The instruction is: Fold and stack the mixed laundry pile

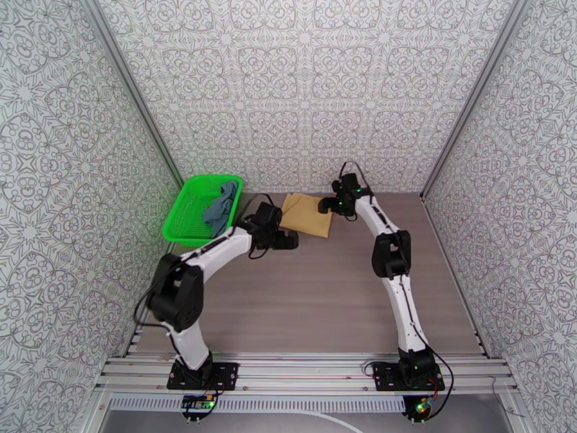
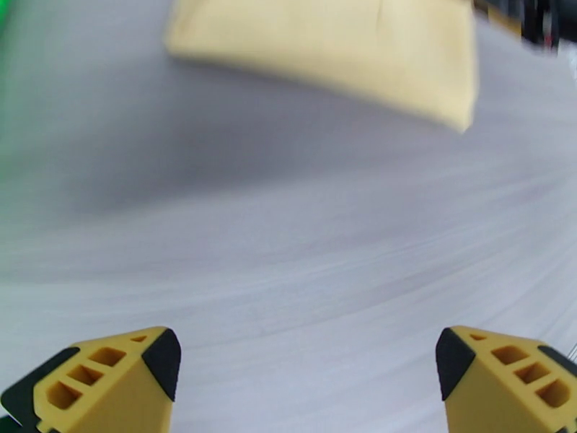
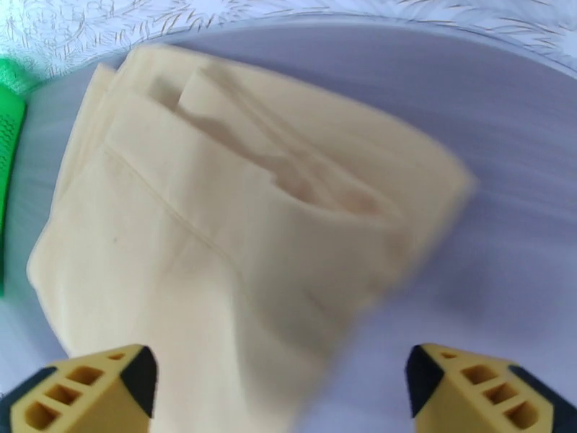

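Note:
My left gripper swings over the basket's rim and down onto the tank top's middle to close next, since it lies outward. The tank top is still crumpled inside the green basket [image 1: 189, 211].
The mustard-yellow cloth [image 1: 306, 214] lies folded flat at the back of the table; it fills the upper left of the right wrist view [image 3: 216, 232] and shows at the top of the left wrist view [image 2: 332, 45]. The blue-grey tank top [image 1: 222, 201] lies crumpled inside the green basket [image 1: 189, 211], along its right side. My left gripper [image 1: 290, 241] hovers just left of and in front of the yellow cloth, open and holding nothing, over bare table [image 2: 306, 369]. My right gripper [image 1: 326, 206] hangs at the cloth's right edge, open and holding nothing [image 3: 278, 391].
The green mesh basket stands at the back left against the patterned wall, and its edge shows at the left of the right wrist view [image 3: 7, 146]. Patterned walls close in the table on three sides. The wooden tabletop [image 1: 310, 297] stretches in front of the cloth.

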